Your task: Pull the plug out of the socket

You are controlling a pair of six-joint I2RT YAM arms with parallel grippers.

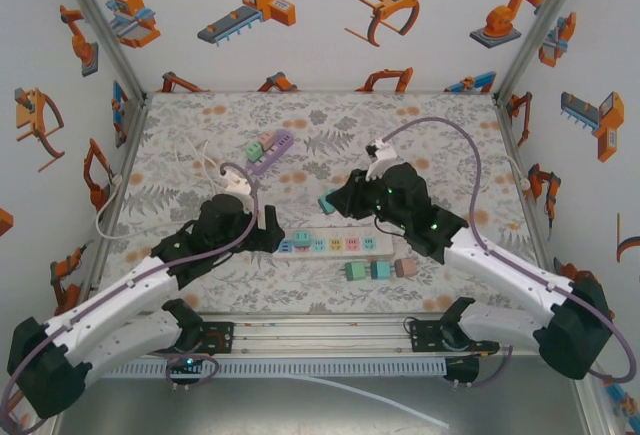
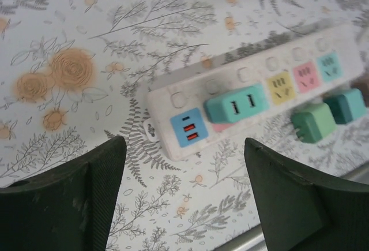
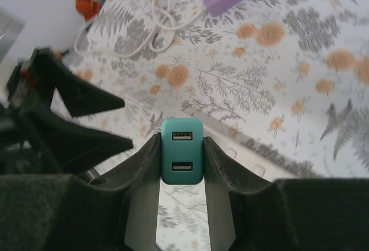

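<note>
My right gripper will go back over the white socket strip (image 1: 385, 245) next. Then it will go down and let go of the teal plug on bare mat (image 1: 329, 272) next to the loose green plug.
My right gripper (image 1: 331, 203) (image 3: 181, 141) is shut on a teal two-port USB plug (image 1: 326, 202) (image 3: 181, 160), held in the air above and behind the white socket strip (image 1: 385, 245) (image 3: 242, 138). The strip lies across the mat with several coloured sockets and only one plug in it, a teal one (image 2: 236, 105) near its left end. At that left end, my left gripper (image 1: 272, 233) (image 2: 183, 144) is open, its fingers (image 2: 104, 176) apart on either side of the strip's tip and holding nothing.
Three loose plugs, green (image 1: 355, 271), teal (image 1: 380, 270) and brownish pink (image 1: 405, 268), lie in front of the strip. A purple strip (image 1: 275, 148) with plugs sits at the back, with a white cable (image 1: 195, 167) at its left. A metal rail (image 1: 320, 333) runs along the near edge.
</note>
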